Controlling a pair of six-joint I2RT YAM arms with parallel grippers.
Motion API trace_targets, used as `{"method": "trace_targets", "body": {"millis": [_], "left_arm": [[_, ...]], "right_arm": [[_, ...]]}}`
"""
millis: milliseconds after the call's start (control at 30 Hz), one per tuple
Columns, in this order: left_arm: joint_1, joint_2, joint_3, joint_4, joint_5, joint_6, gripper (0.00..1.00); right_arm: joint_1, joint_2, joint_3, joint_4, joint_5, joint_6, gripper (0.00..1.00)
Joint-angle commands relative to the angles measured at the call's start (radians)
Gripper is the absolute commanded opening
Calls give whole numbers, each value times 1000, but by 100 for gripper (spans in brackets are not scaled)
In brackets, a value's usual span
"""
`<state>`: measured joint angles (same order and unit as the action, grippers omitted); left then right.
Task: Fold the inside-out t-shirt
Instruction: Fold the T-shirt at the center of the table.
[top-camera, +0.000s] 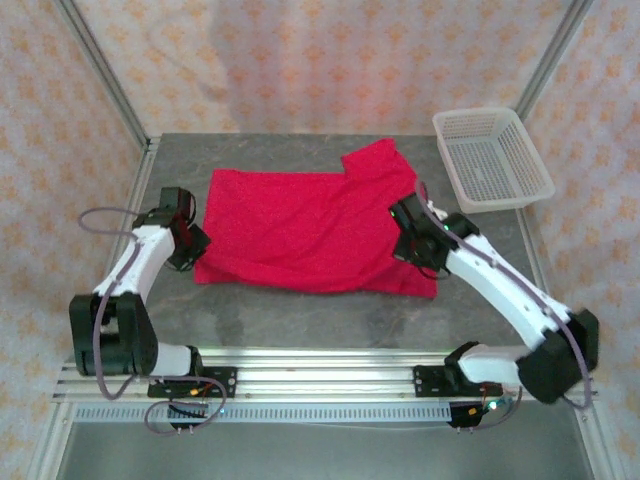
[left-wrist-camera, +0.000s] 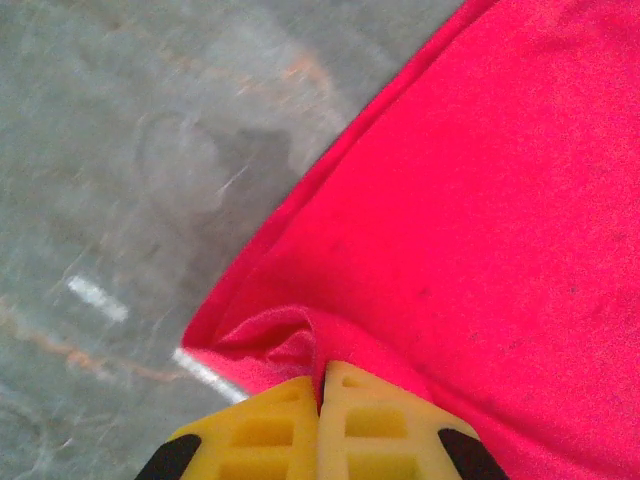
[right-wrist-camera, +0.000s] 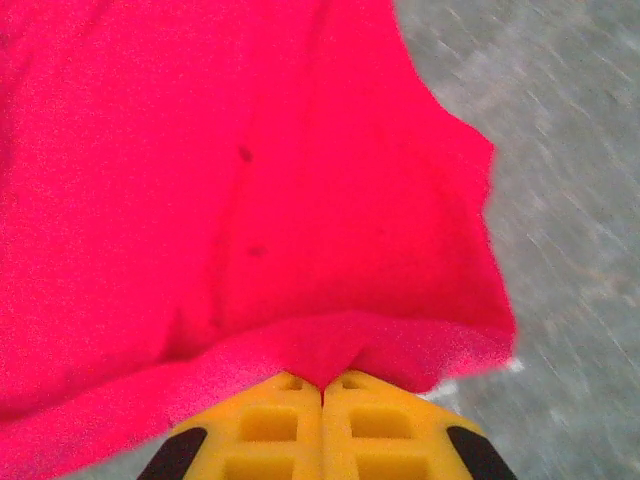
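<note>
My left gripper carries the pinched fold outward onto the flat part of the t-shirt along its side edge and releases it next, since that part lies outward.
The inside-out t-shirt (top-camera: 305, 225), bright crimson red, lies spread across the middle of the grey table, one sleeve pointing to the back right. My left gripper (top-camera: 190, 245) is at its near left corner. In the left wrist view the yellow fingers (left-wrist-camera: 270, 425) are shut on a pinched fold of the t-shirt (left-wrist-camera: 500, 200). My right gripper (top-camera: 415, 240) is at the shirt's near right edge. In the right wrist view the yellow fingers (right-wrist-camera: 380, 425) are shut on the hem of the t-shirt (right-wrist-camera: 230, 180), which is lifted slightly off the table.
A white plastic mesh basket (top-camera: 492, 158) stands at the back right corner. Metal frame posts rise at the back left and back right. Bare grey tabletop (top-camera: 300, 315) lies between the shirt and the arm bases.
</note>
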<state>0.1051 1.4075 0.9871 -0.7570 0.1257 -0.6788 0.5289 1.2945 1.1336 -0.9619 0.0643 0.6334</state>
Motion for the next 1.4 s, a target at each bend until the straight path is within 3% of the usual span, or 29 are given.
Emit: {"method": "trace_targets", "body": {"millis": [0,300,1000,1233,1300,1367], "left_arm": [[-8,90,89,35,-80,25,0],[-7,351,311,-30,-111,60,0],[-4,574,556,-120,-170,88,0],[-3,646,617,-120,-139,88,0],[-2,672,643,-119,-124,92,20],[-2,696,702,-153,-134,104,54]], "right_arm": [[-43,120,108,132,-41,-139,0],[-168,312,273,154,-57,-203,0],[-263,677,672,64,-64,-261,0],[-278,850,866,7,-94,-274,0],[-282,915,959,-30,-114,-273,7],[-287,992,1095,-104,-145,-273,28]]}}
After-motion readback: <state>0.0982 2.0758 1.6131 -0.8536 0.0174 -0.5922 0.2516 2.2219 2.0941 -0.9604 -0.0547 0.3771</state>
